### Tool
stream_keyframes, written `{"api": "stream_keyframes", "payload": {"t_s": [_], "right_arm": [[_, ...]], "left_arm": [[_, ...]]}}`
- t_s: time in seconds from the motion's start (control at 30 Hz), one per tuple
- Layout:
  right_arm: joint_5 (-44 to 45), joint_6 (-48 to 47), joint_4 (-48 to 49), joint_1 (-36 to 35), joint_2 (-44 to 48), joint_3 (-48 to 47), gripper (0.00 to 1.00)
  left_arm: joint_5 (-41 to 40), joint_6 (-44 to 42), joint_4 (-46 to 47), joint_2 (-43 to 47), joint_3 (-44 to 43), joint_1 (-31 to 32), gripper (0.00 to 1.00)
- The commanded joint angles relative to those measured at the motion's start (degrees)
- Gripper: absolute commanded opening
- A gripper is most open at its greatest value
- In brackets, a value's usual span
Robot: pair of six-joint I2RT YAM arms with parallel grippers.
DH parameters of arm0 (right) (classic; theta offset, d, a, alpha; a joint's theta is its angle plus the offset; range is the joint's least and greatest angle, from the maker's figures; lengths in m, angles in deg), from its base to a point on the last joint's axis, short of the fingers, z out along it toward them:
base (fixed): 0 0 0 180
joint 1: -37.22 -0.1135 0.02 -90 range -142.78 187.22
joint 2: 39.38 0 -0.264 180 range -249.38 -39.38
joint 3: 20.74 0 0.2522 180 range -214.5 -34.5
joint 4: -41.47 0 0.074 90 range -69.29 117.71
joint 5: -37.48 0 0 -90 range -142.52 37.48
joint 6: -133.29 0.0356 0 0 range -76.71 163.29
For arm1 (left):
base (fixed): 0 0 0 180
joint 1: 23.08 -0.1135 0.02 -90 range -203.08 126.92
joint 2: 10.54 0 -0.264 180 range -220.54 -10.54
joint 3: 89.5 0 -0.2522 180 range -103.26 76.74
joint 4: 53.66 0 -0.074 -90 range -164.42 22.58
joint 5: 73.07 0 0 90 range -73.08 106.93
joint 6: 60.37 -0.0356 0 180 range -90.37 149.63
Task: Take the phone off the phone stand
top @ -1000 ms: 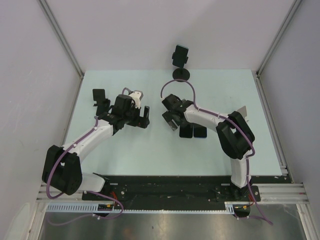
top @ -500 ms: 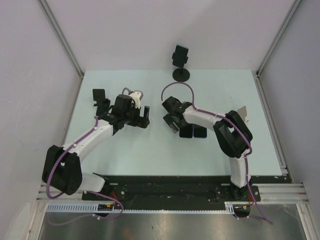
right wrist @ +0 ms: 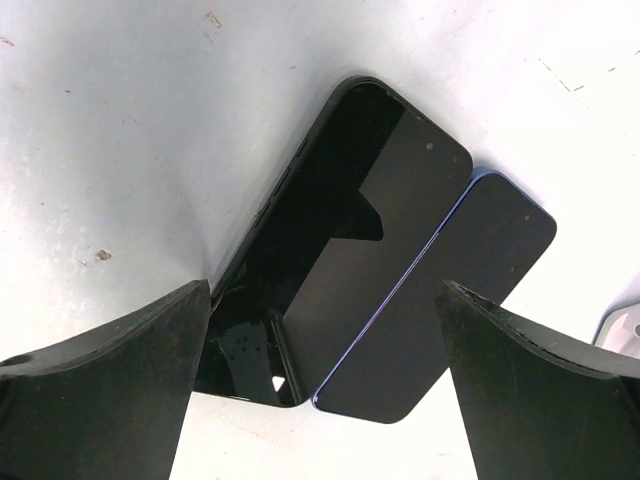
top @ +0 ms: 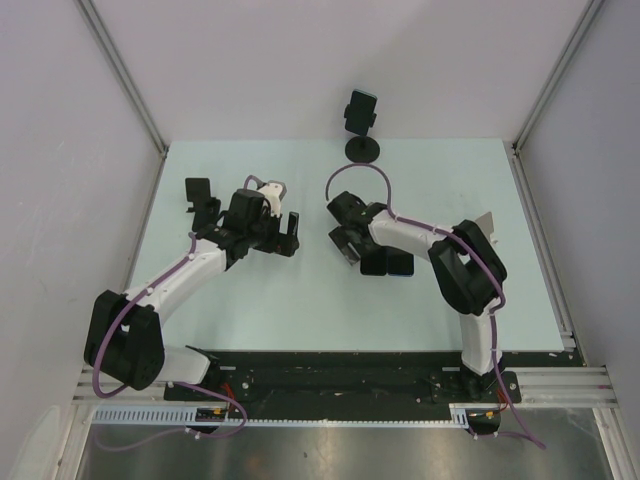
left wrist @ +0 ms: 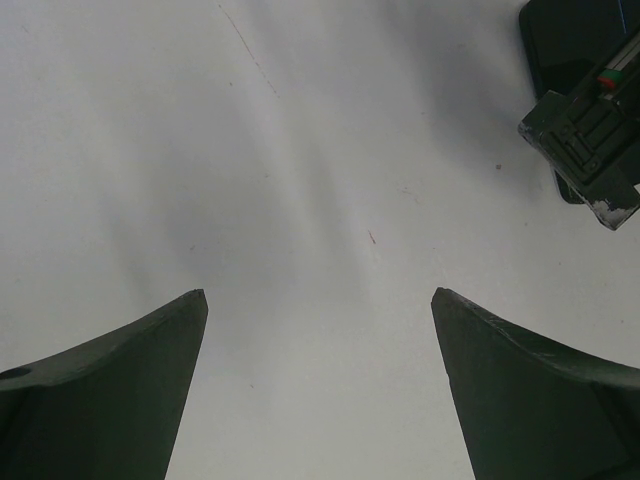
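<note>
Next, my right gripper swings to the right in the top view until its fingers straddle the small white object (top: pixel 487 224) (right wrist: pixel 625 331), which stands beyond the blue-edged phone.
A dark phone (top: pixel 361 108) stands upright in the clamp of a black phone stand (top: pixel 362 150) at the back edge of the table, apart from both arms. My right gripper (top: pixel 350 243) (right wrist: pixel 322 287) is open and hovers low over two phones lying flat side by side, a black phone (right wrist: pixel 340 240) (top: pixel 372 264) and a blue-edged phone (right wrist: pixel 450 290) (top: pixel 400 264). Neither phone is gripped. My left gripper (top: pixel 288 236) (left wrist: pixel 320 293) is open over bare table with nothing between its fingers.
A second black stand (top: pixel 200 194) sits at the left of the pale green table (top: pixel 300 300). A small white object (top: pixel 487 222) lies behind the right arm's elbow. The right gripper's body (left wrist: pixel 590 150) shows at the top right of the left wrist view.
My right gripper has shifted slightly to the right, closer over the two flat phones. The left arm has not moved.
</note>
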Motion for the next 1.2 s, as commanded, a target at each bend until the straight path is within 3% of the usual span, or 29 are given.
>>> {"api": "stream_keyframes", "payload": {"t_s": [0.0, 0.23, 0.53, 0.7, 0.93, 1.17], "right_arm": [[-1.3, -0.5, -0.3, 1.6, 5.1, -0.1, 0.99], [-8.3, 1.1, -2.2, 10.8, 15.5, 0.0, 0.98], [-14.2, 4.2, -3.3, 31.6, 24.2, 0.1, 0.95], [-22.9, -4.0, 1.0, 42.7, 27.0, 4.3, 0.98], [-46.1, -17.1, 4.0, 56.5, 25.5, 6.5, 1.0], [-56.5, -25.5, 2.6, 58.2, 21.3, 6.5, 1.0]], "left_arm": [[0.6, 0.2, 1.3, 0.9, -1.5, -0.1, 1.0], [0.9, 0.2, 1.4, 0.9, -1.6, -0.2, 1.0], [1.4, 0.2, 1.2, 1.3, -1.5, -0.2, 1.0], [1.7, 0.2, 1.4, 1.5, -1.6, -0.1, 1.0], [2.2, 0.2, 1.2, 1.7, -1.7, -0.1, 1.0], [2.1, 0.0, 1.3, 1.9, -1.7, -0.1, 1.0]]}}
